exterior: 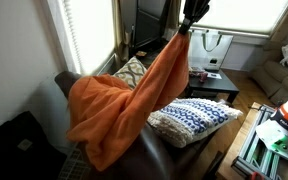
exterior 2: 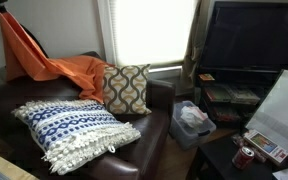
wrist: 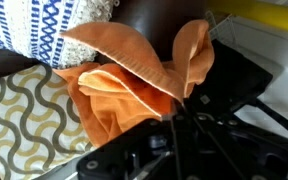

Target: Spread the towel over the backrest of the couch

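Note:
I will next move my gripper down toward the backrest (exterior: 161,143) beside the blue-white knit pillow and let go of the towel's corner there, because the corner still hangs stretched high above the couch.
The bright-orange towel (exterior: 134,95) hangs from my gripper (exterior: 187,27), stretched taut from its lifted corner down onto the backrest of the couch (exterior: 79,82), where it lies bunched. It also shows in an exterior view (exterior 2: 44,60), draped over the dark-brown couch (exterior 2: 154,125). In the wrist view the towel (wrist: 134,75) folds up from my gripper (wrist: 174,108), which is shut on an edge of it. The backrest is mostly hidden under the fabric.
A blue-white knit pillow (exterior 2: 74,130) lies on the seat and a cream cushion (exterior 2: 127,88) with a yellow and grey-brown wave pattern leans in the corner. A dark coffee table (exterior: 212,82) stands beyond the couch, and a TV (exterior 2: 252,35) on a stand is close by.

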Tool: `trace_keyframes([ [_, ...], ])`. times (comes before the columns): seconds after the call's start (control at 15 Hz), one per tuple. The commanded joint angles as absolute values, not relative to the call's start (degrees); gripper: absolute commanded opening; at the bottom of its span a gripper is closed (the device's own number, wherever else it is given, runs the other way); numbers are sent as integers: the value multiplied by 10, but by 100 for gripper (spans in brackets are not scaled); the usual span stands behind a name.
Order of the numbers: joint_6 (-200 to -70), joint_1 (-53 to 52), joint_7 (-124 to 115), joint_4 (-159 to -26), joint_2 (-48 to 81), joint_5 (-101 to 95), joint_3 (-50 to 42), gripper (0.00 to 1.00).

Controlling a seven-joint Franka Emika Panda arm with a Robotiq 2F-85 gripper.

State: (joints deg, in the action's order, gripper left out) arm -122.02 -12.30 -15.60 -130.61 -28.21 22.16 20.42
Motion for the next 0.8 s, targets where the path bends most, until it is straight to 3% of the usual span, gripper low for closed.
trace_keyframes([
  [0.0,-1268,-154,-133,-1320,-209,225,209,1],
  [0.73,-1314,-167,-134,-1279,46,133,204,1],
])
